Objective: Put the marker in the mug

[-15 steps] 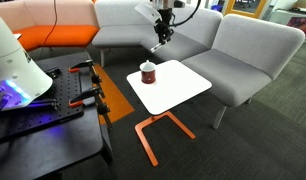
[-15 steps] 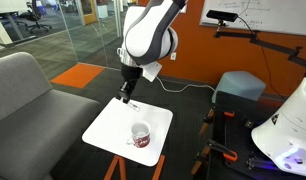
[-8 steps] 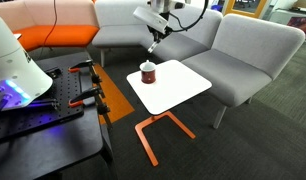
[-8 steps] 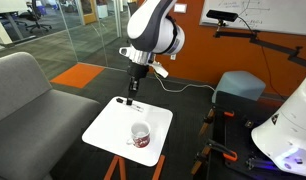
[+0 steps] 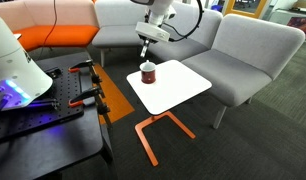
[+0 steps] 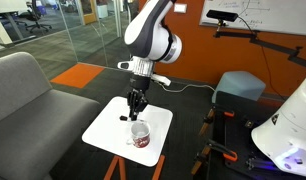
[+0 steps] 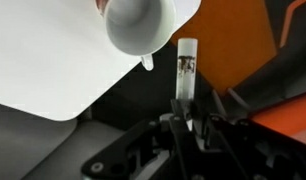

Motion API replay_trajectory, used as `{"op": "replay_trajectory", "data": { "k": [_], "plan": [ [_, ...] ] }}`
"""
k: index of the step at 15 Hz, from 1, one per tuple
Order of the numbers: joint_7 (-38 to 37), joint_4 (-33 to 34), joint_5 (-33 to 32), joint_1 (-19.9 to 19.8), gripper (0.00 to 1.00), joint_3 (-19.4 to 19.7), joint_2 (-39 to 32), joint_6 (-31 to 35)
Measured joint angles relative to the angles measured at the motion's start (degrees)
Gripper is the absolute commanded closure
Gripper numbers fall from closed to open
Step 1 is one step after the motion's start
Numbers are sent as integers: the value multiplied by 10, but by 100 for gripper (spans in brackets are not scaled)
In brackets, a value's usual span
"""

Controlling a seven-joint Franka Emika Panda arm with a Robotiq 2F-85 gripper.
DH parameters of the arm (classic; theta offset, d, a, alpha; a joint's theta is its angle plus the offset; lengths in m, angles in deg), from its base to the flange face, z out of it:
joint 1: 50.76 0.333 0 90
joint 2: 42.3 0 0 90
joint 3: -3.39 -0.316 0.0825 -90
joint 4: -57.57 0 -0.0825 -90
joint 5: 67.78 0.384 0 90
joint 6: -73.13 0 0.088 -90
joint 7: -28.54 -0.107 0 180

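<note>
I should move my gripper over the mug's opening (image 7: 138,20) and lower it to let go of the marker (image 7: 185,72) inside, because the marker's tip is still hanging beside the mug's rim.
The mug (image 5: 148,72) is dark red-brown with a pale inside and stands upright near a corner of the small white table (image 5: 178,88). It also shows in an exterior view (image 6: 140,135) and in the wrist view (image 7: 143,25), seen into its white inside. My gripper (image 5: 145,46) hangs just above and beside the mug, also in an exterior view (image 6: 136,103). It is shut on the marker (image 7: 185,72), a thin stick that points out from the jaws (image 7: 179,120) and ends beside the mug's rim. The marker (image 6: 134,112) is tiny in the exterior view.
Grey sofa seats (image 5: 248,50) stand behind and beside the table. An orange table frame (image 5: 153,135) lies on the carpet below. A black bench with clamps (image 5: 63,95) and a white device (image 6: 288,125) stand close to the table's side.
My gripper has moved with the marker across the table toward the mug and now hangs close above it. The mug has not moved.
</note>
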Motion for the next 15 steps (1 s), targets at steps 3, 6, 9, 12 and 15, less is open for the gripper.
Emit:
{"op": "replay_trajectory", "data": {
  "k": [3, 6, 9, 12, 15],
  "plan": [
    [98, 22, 10, 0, 96, 8, -24, -60],
    [187, 52, 18, 1, 96, 31, -51, -140],
    [234, 90, 18, 12, 96, 73, -80, -205],
    [242, 130, 18, 33, 96, 106, -109, -232],
    [242, 166, 19, 52, 96, 122, -138, -238]
  ]
}}
